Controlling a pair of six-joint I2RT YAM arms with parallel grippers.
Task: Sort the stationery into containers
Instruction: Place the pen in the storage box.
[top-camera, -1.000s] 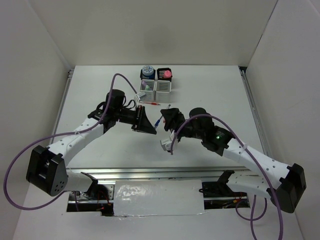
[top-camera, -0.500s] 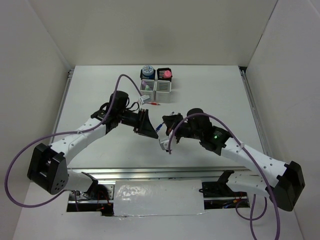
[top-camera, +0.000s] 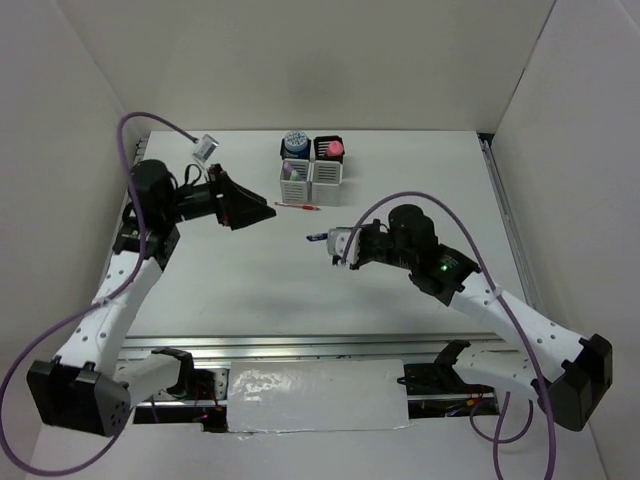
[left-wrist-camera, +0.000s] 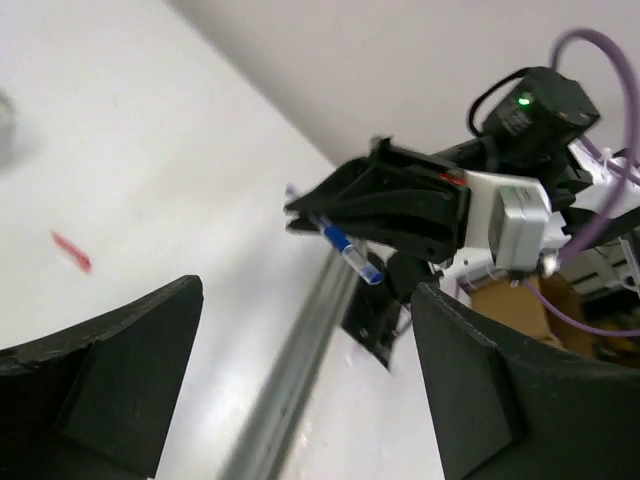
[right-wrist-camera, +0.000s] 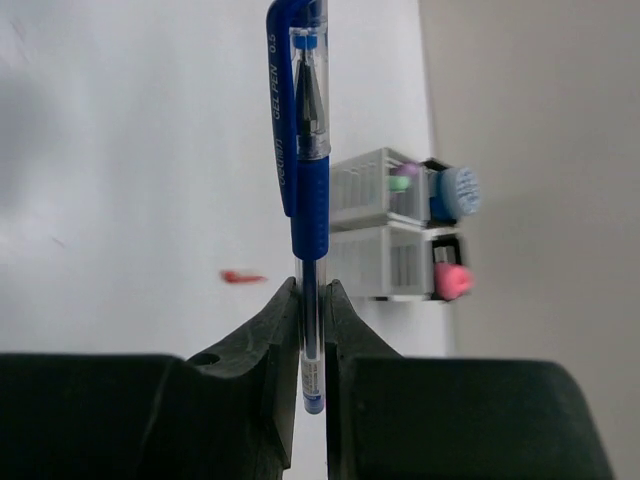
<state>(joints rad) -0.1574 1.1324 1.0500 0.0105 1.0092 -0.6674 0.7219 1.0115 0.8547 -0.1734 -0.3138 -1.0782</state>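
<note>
As the blue pen's end with the cap juts past the right gripper, I will bring my open left gripper to the right in the top view and around it.
My right gripper (right-wrist-camera: 311, 300) is shut on a blue pen (right-wrist-camera: 310, 170), which sticks out past the fingertips. From above, the right gripper (top-camera: 336, 241) holds the blue pen (top-camera: 318, 238) over the middle of the table. The left gripper (top-camera: 266, 211) hangs open and empty at the left, pointing toward the right arm. Its wrist view shows the open jaws (left-wrist-camera: 305, 300) and the blue pen (left-wrist-camera: 345, 245) beyond them. A red pen (top-camera: 298, 205) lies in front of the containers (top-camera: 326, 176). A blue roll (top-camera: 294, 140), a pink cap (top-camera: 333, 149) and a green stick (top-camera: 293, 172) sit in the cups.
White walls close in the table on three sides. A metal rail (top-camera: 300, 345) runs along the near edge between the arm bases. A purple cable with a wrist camera at its end (top-camera: 205, 147) loops above the left arm.
The left gripper opened and swung back from the middle to the left. The right gripper shut on the blue pen and holds it alone, slightly farther right.
</note>
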